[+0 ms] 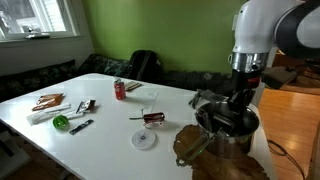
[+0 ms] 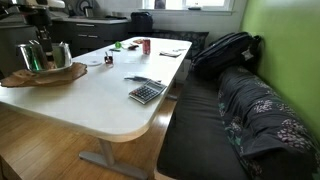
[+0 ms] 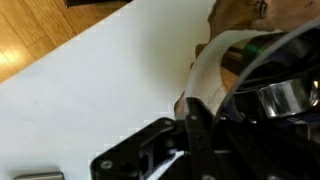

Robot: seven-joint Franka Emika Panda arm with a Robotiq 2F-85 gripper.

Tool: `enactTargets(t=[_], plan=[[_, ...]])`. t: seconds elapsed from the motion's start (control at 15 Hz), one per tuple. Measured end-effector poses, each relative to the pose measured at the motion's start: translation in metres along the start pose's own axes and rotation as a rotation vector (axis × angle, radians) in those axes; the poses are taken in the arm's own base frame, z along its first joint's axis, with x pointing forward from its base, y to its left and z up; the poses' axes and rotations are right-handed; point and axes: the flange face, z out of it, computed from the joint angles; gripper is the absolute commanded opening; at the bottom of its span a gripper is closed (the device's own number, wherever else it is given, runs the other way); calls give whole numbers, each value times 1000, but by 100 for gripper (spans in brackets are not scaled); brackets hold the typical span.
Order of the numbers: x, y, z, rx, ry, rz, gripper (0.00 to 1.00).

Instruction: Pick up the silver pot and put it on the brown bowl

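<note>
Next, my gripper carries the pot down toward the brown bowl's side by the white plate, so that the pot sits level.
The silver pot is a shiny steel saucepan over the brown bowl, a wide dark wooden dish at the table's near right corner. I cannot tell whether the pot rests on the dish. My gripper reaches down from above and is shut on the pot's rim. In an exterior view the gripper holds the pot over the bowl at the table's far left end. In the wrist view a black finger lies against the pot's rim, with the bowl's edge behind it.
On the white table are a red soda can, a small white plate, a green object and scattered tools. A calculator lies near the table edge. A dark couch with a backpack runs alongside.
</note>
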Motion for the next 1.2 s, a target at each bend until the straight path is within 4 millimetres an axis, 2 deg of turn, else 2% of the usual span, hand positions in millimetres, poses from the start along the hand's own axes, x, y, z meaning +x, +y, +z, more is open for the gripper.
enactTargets(t=[0.2, 0.47, 0.8, 1.2], plan=[[-2, 2, 6, 5, 83, -47, 1], [10, 0, 13, 73, 168, -58, 1], [9, 4, 36, 123, 125, -12, 1], [7, 6, 45, 138, 95, 16, 1]])
